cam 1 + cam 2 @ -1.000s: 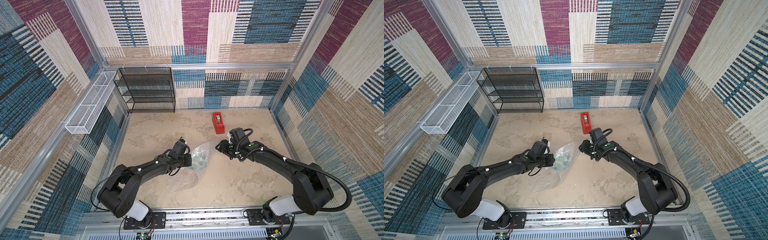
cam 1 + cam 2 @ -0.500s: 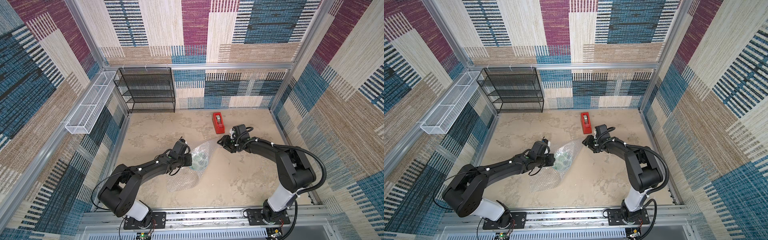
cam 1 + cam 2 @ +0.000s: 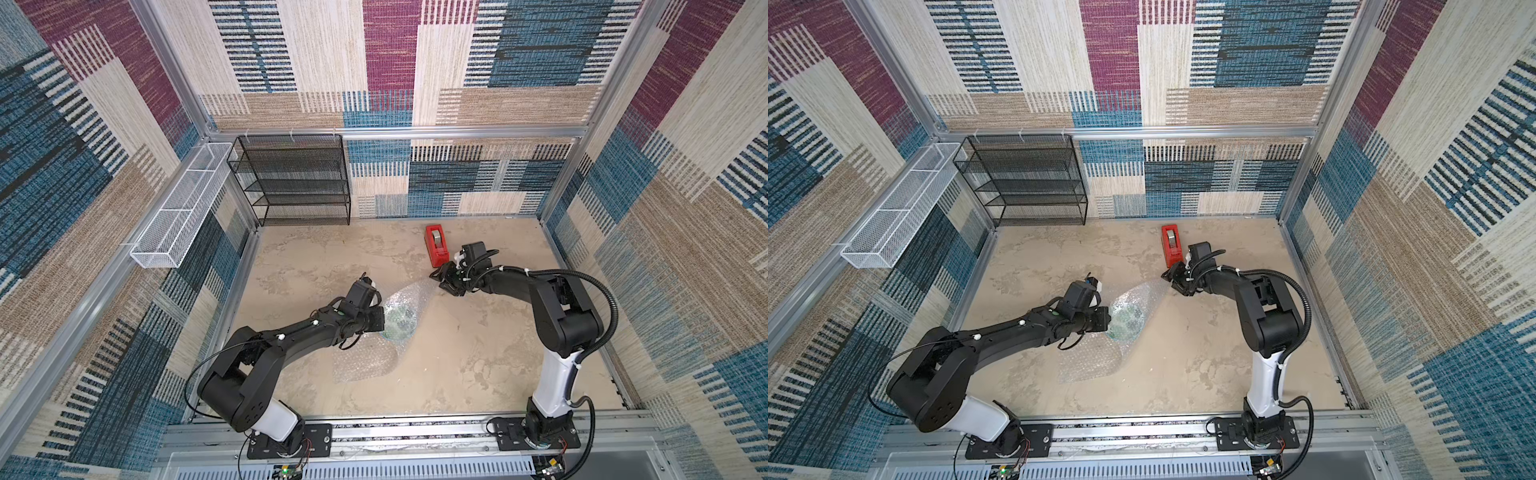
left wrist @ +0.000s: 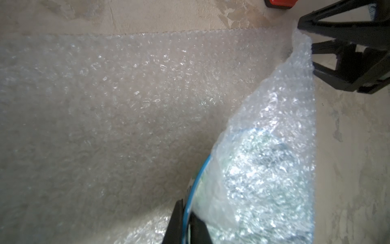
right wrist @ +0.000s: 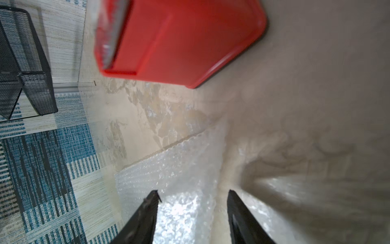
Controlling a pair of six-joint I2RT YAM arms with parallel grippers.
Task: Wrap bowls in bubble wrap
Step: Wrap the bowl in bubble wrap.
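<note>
My right gripper is open with the bubble wrap already between its spread fingers, so it will ease onto the raised far corner of the wrap and close there.
The bowl (image 3: 400, 321) (image 3: 1128, 318) shows green and white through the bubble wrap (image 3: 365, 360) (image 3: 1091, 362) folded over it; the rest of the sheet lies flat on the floor. My left gripper (image 3: 380, 321) (image 3: 1106, 320) is shut on the bowl's blue rim (image 4: 197, 181), with the left gripper (image 4: 187, 224) pinching it from both sides. The right gripper (image 3: 440, 281) (image 3: 1171, 281) stands open at the fold's raised far corner. In the right wrist view the right gripper (image 5: 193, 196) has bubble wrap (image 5: 179, 169) lying between its spread fingers (image 5: 147, 211).
A red tape dispenser (image 3: 436, 246) (image 3: 1172, 245) (image 5: 179, 42) stands just behind the right gripper. A black mesh rack (image 3: 297, 180) (image 3: 1025, 183) stands at the back left. A white wire basket (image 3: 183, 208) hangs on the left wall.
The right arm has reached out toward the tape dispenser, and its gripper came down lower. The left arm and the bowl stayed put.
</note>
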